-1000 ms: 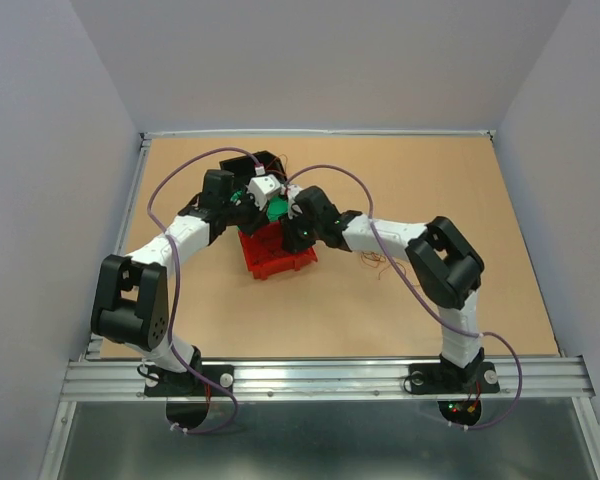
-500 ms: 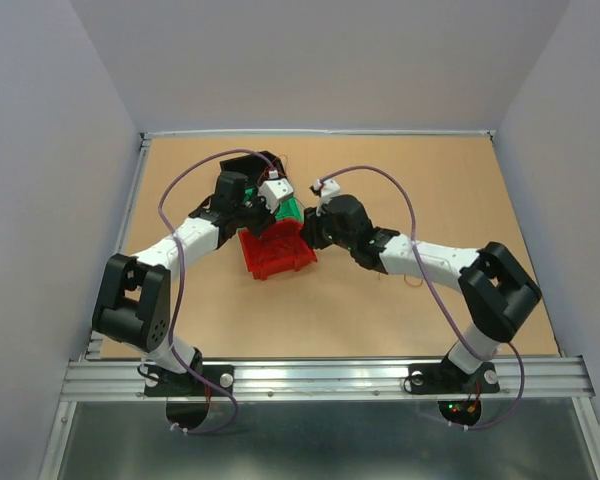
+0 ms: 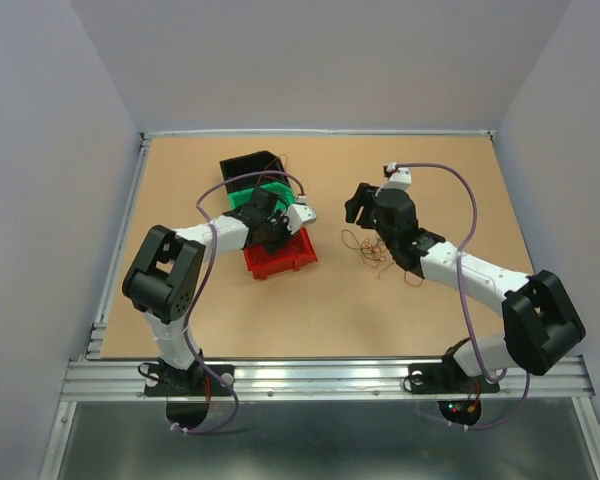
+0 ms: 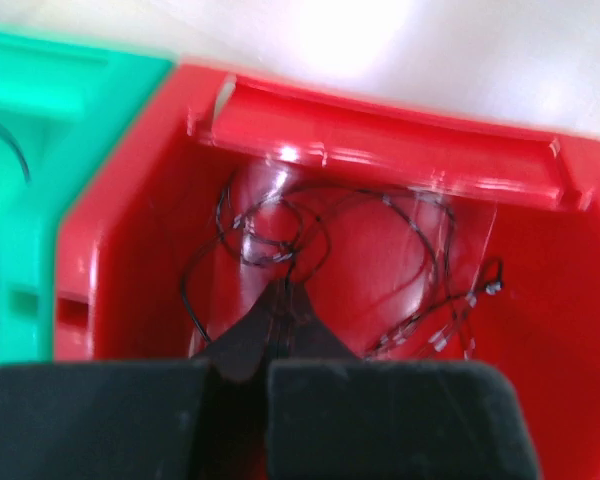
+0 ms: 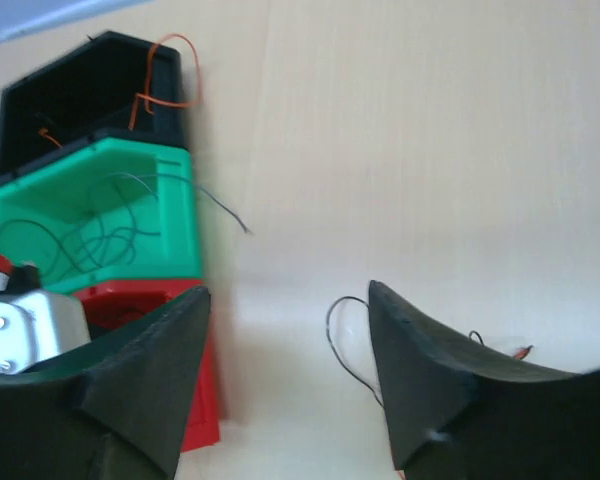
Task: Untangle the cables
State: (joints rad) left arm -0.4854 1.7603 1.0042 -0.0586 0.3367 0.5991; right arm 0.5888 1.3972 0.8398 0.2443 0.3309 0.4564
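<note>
The right gripper moves down and back onto the black cables next, since the tangle lies lower and nearer my base than its open fingers.
A tangle of thin cables (image 3: 368,250) lies on the table right of the bins. My right gripper (image 3: 358,205) is open and empty just behind that tangle; in the right wrist view (image 5: 287,292) a thin black cable loop (image 5: 342,345) lies on the table between the spread fingers. My left gripper (image 3: 278,230) hangs over the red bin (image 3: 280,260). In the left wrist view (image 4: 282,292) it is shut, and a thin dark cable (image 4: 292,262) runs up from its tips. Several more thin cables (image 4: 420,300) lie in the red bin (image 4: 130,240).
A black bin (image 3: 248,165), a green bin (image 3: 252,195) and the red bin stand in a row at centre-left. The green bin (image 5: 90,215) holds thin cables; an orange cable (image 5: 165,75) hangs over the black bin's (image 5: 90,90) rim.
My right arm has swung right, away from the bins, to the cable tangle. My left arm has folded in and its gripper has moved from the green bin to over the red bin.
</note>
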